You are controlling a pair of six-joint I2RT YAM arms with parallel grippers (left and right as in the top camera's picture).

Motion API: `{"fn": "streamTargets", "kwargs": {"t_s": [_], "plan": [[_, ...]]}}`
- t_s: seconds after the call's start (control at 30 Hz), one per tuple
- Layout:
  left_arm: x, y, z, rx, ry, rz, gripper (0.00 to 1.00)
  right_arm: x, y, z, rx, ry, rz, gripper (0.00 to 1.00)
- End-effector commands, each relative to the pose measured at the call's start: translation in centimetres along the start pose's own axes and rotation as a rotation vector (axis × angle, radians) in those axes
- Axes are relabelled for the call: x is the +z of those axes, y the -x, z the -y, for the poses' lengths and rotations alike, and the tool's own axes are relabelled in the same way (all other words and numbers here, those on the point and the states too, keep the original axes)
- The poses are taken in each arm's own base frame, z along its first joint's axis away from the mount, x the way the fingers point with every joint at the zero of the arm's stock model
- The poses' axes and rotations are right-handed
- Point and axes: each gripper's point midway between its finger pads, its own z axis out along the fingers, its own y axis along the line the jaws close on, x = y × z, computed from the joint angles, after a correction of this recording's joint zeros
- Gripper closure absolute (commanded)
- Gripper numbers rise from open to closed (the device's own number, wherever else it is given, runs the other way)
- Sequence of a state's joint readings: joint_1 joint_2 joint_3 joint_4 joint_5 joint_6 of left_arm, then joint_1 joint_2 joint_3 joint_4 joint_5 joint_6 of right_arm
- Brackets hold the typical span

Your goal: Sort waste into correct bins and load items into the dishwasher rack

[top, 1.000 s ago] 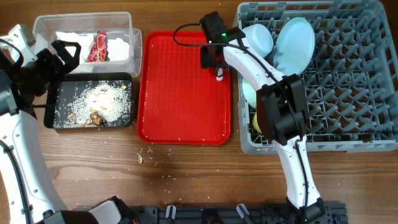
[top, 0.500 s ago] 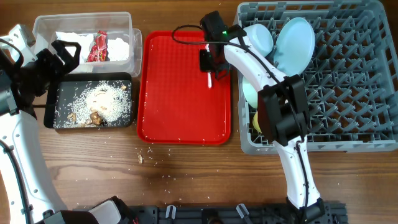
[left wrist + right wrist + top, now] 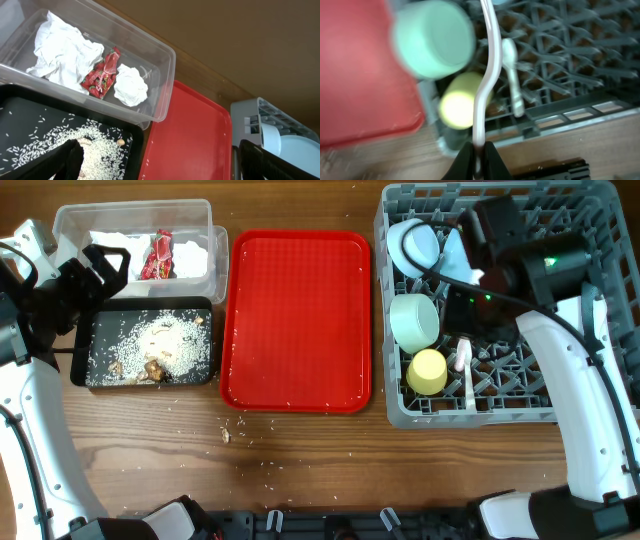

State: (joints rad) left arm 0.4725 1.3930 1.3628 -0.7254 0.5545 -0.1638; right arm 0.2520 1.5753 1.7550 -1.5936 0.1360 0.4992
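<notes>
The right gripper moves down to the open slots (image 3: 502, 98) beside the yellow cup next and releases the handle there, as the other white utensil already lies alongside.
My right gripper (image 3: 476, 150) is shut on the handle of a white plastic utensil (image 3: 490, 60), whose head is out of frame. It hangs above the grey dishwasher rack (image 3: 590, 330); in the overhead view the wrist (image 3: 500, 230) hides the fingers. The rack holds a pale green bowl (image 3: 413, 320), a yellow cup (image 3: 428, 371), a light blue bowl (image 3: 415, 242), a light blue plate (image 3: 458, 250) and another white utensil (image 3: 462, 358). My left gripper (image 3: 100, 265) is open and empty over the bins. The clear tub (image 3: 215, 250) holds napkins (image 3: 65, 45) and the red wrapper (image 3: 102, 75). The black tray (image 3: 95, 375) holds rice scraps (image 3: 165, 345).
The flat red serving tray (image 3: 295, 320) lies between the bins and the rack, with a few grains on it. Loose rice grains and a crumb (image 3: 226, 435) lie on the wood in front of it.
My right arm has lifted the white utensil off the red tray and swung right, over the rack. The left arm has not moved.
</notes>
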Motion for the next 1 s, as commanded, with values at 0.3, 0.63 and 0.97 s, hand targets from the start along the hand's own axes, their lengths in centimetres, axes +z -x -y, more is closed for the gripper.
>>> {"fn": "streamTargets", "kwargs": {"t_s": [0.3,0.63,0.97], "plan": [[-0.4,0.4,0.5,-0.002,-0.017,0.012,0.0,13.1,0.4,4.2,0.081,0.012,-0.054,0.84],[-0.4,0.4,0.5,-0.002,-0.017,0.012,0.0,7.8,0.8,1.8,-0.007,0.216,0.079,0.64],[-0.4,0.4,0.5,-0.002,-0.017,0.012,0.0,-8.9,-0.7,3.3,-0.122,0.358,0.641,0.0]]}}
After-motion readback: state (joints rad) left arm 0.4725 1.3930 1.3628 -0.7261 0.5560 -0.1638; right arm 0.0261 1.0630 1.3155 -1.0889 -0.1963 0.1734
